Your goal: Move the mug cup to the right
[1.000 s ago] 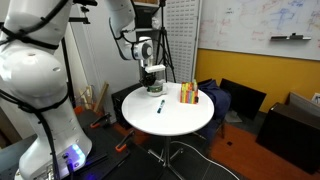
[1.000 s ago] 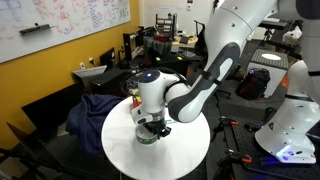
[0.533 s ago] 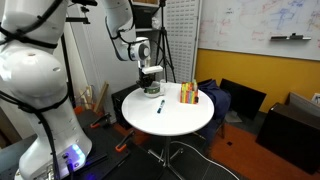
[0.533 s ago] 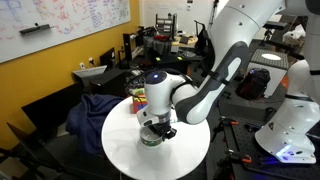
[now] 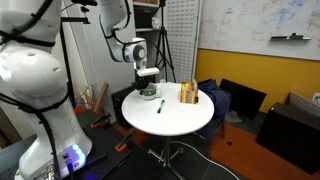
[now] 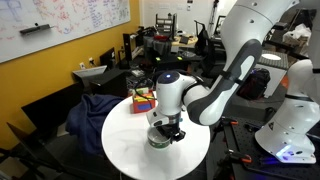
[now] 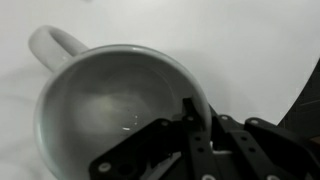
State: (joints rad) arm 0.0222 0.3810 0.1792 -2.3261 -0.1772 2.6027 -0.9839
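My gripper is holding the mug by its rim. I need to move the mug back toward my base next, toward the near table edge (image 5: 134, 109).
The mug cup (image 7: 110, 100) is pale grey-green with a lighter rim, and its handle points to the upper left in the wrist view. It sits low at the white round table, seen in both exterior views (image 5: 148, 94) (image 6: 160, 139). My gripper (image 7: 190, 115) is shut on the mug's rim, with one finger inside the cup and the other outside. It shows directly above the mug in both exterior views (image 5: 147, 86) (image 6: 165, 128).
The red-orange-yellow striped block (image 5: 188, 94) (image 6: 145, 97) stands on the round table (image 5: 175, 122) (image 6: 118, 150). A thin dark pen (image 5: 160, 105) lies near the table's middle. Chairs, a dark cloth and clutter surround the table.
My gripper and the mug have slid across the table away from the striped block, toward the table's edge. The block and pen have not moved.
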